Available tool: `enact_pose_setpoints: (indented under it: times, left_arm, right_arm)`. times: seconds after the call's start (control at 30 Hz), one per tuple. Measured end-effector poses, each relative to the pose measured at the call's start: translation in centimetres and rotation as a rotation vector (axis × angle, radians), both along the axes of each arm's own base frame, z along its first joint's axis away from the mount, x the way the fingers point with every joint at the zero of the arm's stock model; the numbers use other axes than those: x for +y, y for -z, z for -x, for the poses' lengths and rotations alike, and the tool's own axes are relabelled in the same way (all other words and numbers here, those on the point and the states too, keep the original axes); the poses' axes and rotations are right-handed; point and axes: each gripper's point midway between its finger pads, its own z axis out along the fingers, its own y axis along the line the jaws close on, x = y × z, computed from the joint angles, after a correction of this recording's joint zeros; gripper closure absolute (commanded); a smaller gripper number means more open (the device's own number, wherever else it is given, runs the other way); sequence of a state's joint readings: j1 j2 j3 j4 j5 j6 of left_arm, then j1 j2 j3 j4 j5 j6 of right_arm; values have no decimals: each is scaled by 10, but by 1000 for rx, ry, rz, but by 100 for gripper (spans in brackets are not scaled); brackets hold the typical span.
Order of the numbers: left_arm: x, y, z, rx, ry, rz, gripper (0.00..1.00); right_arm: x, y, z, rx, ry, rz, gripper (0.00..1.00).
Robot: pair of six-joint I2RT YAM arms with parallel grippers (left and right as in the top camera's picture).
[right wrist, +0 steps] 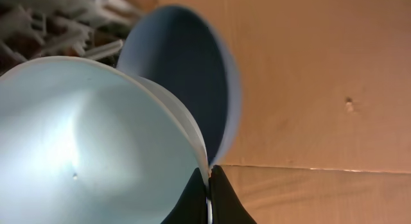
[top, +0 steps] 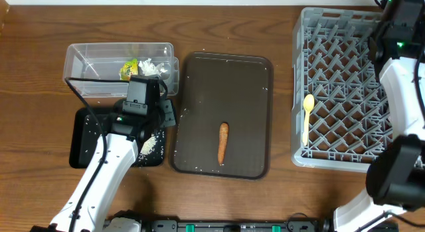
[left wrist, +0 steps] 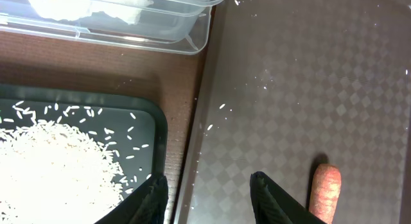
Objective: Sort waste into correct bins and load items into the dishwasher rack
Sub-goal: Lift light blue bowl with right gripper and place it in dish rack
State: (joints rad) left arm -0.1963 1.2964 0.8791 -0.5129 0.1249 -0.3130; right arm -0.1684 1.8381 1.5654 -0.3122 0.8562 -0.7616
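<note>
My right gripper's pale bowl and the dark blue bowl [right wrist: 183,76] crowd together. I need to move the pale bowl next, to the left in the overhead view, over rack [top: 332,72] pegs and away from the other one.
My left gripper [left wrist: 209,180] is open and empty, over the gap between the black tray [left wrist: 149,124] and the brown serving tray. The heap of rice [left wrist: 48,163] lies in the black tray [top: 83,135]. The orange carrot stick [top: 223,141] lies on the brown tray, just right of my left fingers [left wrist: 325,189]. The clear tub [top: 86,66] holds the yellow-green wrapper [top: 129,70] and the white tissue [top: 154,68]. My right gripper [right wrist: 209,174] is shut on the rim of the pale bowl [right wrist: 90,134]; the dark blue bowl [right wrist: 183,76] stands right behind it. The yellow spoon [top: 307,112] lies in the grey rack [top: 332,72].
The dark brown serving tray [top: 246,86] sits mid-table with stray rice grains [left wrist: 221,106] on it. My right arm [top: 398,32] hangs over the rack's far right corner and hides the bowls from overhead. Rack pegs [right wrist: 58,25] show beside the bowls.
</note>
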Motion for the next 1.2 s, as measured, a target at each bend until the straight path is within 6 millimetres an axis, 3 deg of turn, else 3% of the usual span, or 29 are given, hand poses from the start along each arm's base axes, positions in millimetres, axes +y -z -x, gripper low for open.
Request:
enact_pose_setpoints:
  times: [0.43, 0.63, 1.0, 1.1, 1.2]
  left_arm:
    - [0, 0, 0, 0, 0, 0, 55]
    - [0, 0, 0, 0, 0, 0, 55]
    - [0, 0, 0, 0, 0, 0, 55]
    - [0, 0, 0, 0, 0, 0, 55]
    - [0, 0, 0, 0, 0, 0, 55]
  right_arm:
    - [-13, 62, -16, 109, 52, 34, 99]
    - [-15, 64, -10, 102, 105, 48, 99]
    - [10, 71, -6, 161, 100, 58, 99]
    - [19, 73, -5, 175, 94, 57, 92]
    - [32, 79, -5, 184, 78, 36, 79]
